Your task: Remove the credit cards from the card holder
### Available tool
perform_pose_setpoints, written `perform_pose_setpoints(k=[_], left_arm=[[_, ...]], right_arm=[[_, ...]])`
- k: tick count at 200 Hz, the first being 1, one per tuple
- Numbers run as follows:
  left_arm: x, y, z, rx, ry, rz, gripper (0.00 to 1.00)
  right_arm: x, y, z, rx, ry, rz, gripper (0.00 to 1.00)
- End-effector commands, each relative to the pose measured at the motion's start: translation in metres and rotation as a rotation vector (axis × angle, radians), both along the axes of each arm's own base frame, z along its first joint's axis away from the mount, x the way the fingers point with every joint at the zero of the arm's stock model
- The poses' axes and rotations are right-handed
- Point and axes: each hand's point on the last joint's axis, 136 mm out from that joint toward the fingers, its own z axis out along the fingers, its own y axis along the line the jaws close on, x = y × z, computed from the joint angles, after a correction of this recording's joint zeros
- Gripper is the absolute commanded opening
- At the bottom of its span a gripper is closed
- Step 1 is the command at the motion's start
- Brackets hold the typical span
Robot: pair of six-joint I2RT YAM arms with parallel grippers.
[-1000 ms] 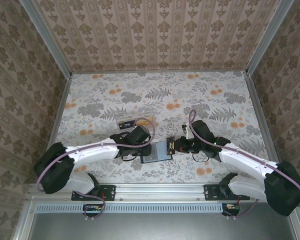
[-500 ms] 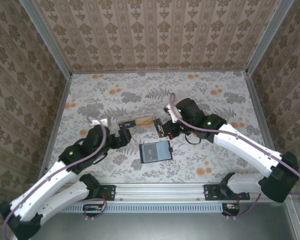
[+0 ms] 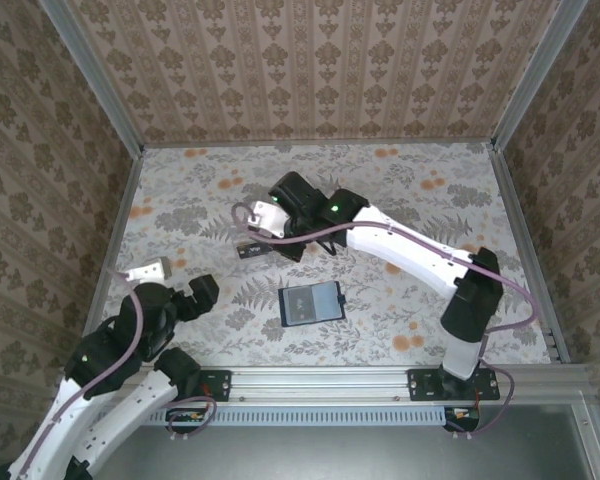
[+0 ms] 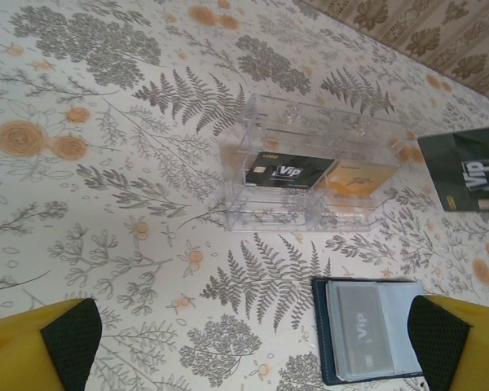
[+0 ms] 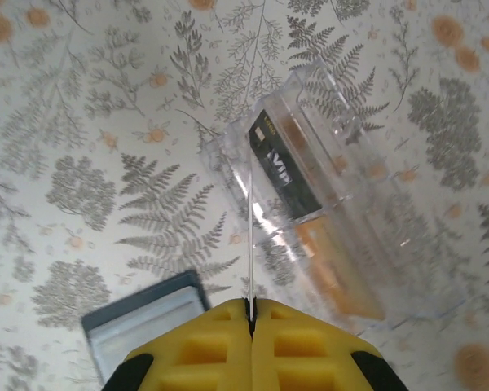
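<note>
The right gripper turns into line with the box's black VIP card below next, then lowers over that card, all before it releases the credit card.
The card holder (image 3: 312,303) lies open on the table, a dark navy bifold with a grey card (image 4: 365,326) still in its clear pocket. My right gripper (image 5: 251,308) is shut on a thin credit card (image 5: 249,232) seen edge-on. It hangs over the right part of a clear plastic box (image 5: 342,204). In the left wrist view that card (image 4: 464,167) shows as a dark face with a VIP mark. My left gripper (image 4: 248,350) stands wide open and bare, drawn back to the near left (image 3: 195,298), well apart from the holder (image 4: 371,330).
The clear box (image 4: 310,171) holds a black VIP card (image 4: 287,171) and an orange card (image 4: 360,177). The right arm (image 3: 410,250) stretches across the middle of the table. Metal rails and patterned walls (image 3: 110,240) close in the table.
The left gripper opened and pulled back from the holder to the near left. The right gripper carried a card away from the holder, left and farther out, to above the clear box.
</note>
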Motion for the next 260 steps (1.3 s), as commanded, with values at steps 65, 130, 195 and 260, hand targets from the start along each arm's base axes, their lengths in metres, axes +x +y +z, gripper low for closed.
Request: perform_pose_setpoints(k=[65,130,195,260], left_arm=[[-0.016,0.027,0.011,0.041,-0.034,0.043,1.0],[-0.019,0.029,0.009,0.031,-0.025,0.047,1.0],[-0.02,0.027,0.008,0.015,-0.03,0.039,1.0],[-0.02,0.025,0.008,0.015,-0.031,0.028,1.0]], right_arm=[[0.011,0.034,-0.049,-0.361,-0.277,0.352,0.0],[0.027,0.047,-0.071,-0.426,-0.335,0.385,0.0],[0.042,0.054,-0.085,-0.44,-0.35,0.36,0.0],[0.05,0.052,-0.1,-0.45,-0.332,0.344,0.0]])
